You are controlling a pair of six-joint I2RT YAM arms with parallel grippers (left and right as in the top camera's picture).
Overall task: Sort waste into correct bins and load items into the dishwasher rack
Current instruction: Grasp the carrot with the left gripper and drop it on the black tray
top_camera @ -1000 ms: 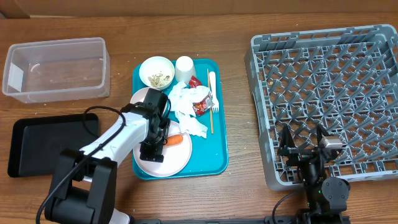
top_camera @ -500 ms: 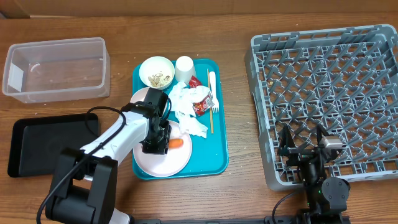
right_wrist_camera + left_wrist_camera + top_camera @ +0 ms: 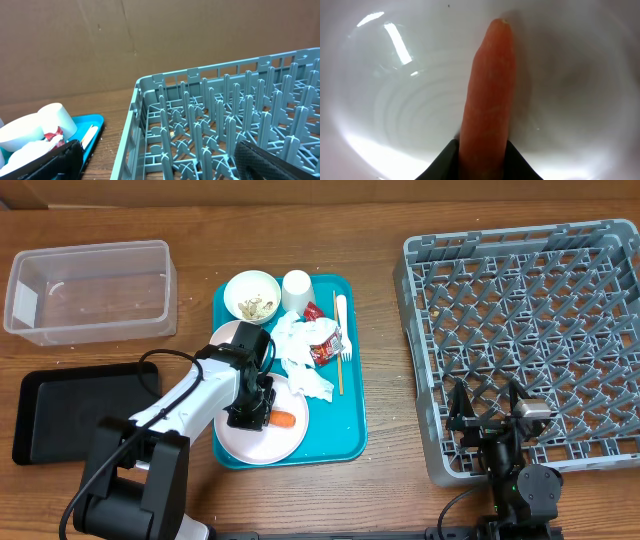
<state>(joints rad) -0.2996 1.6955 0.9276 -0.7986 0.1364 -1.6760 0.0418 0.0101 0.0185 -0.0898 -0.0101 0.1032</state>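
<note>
The black tray [image 3: 75, 415] lies to the left of my left gripper in the overhead view, so next my left gripper will lift and swing over it to release the carrot [image 3: 285, 420].
An orange carrot [image 3: 285, 420] lies on the white round plate [image 3: 250, 443] at the front left of the teal tray [image 3: 352, 423]. My left gripper [image 3: 263, 418] is down on the plate, shut on the carrot's thick end. In the left wrist view the carrot [image 3: 488, 85] runs up from between the black fingers [image 3: 445, 162], which press both its sides, over the plate [image 3: 395, 100]. Crumpled napkins [image 3: 300, 358], a red-and-white wrapper [image 3: 325, 346], a fork [image 3: 341, 315] and a wooden stick [image 3: 338, 375] lie on the tray. My right gripper [image 3: 490, 416] [image 3: 160, 162] hangs open over the near left corner of the dishwasher rack [image 3: 530, 320].
A bowl with beige scraps [image 3: 251, 296] and a cup [image 3: 297, 288] stand at the tray's back. The clear tub [image 3: 90, 290] is at the far left, with the black tray [image 3: 60, 415] in front of it. In the right wrist view the rack wall [image 3: 135, 125] is close.
The left gripper's jaws have closed on the carrot. The carrot has shifted slightly toward the plate's front. The right arm has not moved.
</note>
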